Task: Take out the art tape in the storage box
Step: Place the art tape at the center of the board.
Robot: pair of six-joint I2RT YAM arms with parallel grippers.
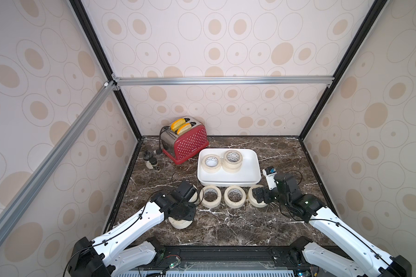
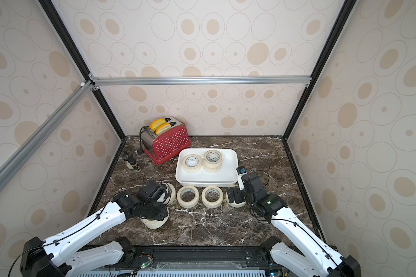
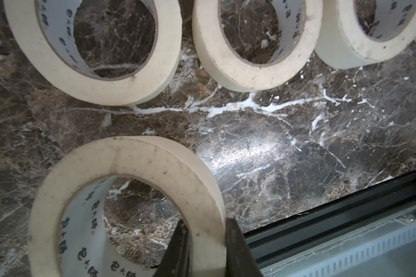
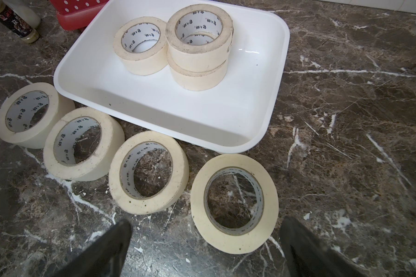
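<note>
The roll goes down onto the bare marble in front of the row next and my left gripper releases it, since that open spot lies below the gripper.
The white storage box (image 1: 228,182) (image 4: 202,108) holds three rolls of art tape: a single roll (image 1: 211,170) (image 4: 142,62) and a stack of two (image 1: 232,167) (image 4: 197,57). Several more rolls lie flat in a row on the marble in front of it (image 1: 210,205) (image 1: 235,205) (image 4: 149,206). My left gripper (image 3: 205,230) is shut on the wall of another roll (image 3: 139,158) (image 1: 179,223), close to the table's front. My right gripper (image 4: 207,226) (image 1: 257,194) hovers open over the row's rightmost roll (image 4: 233,242), not touching it.
A red polka-dot toaster (image 1: 186,146) with two yellow things in its slots stands at the back left beside the box. Two small bottles (image 1: 151,162) stand near the left wall. A black rail (image 1: 226,254) runs along the table's front edge. Patterned walls enclose three sides.
</note>
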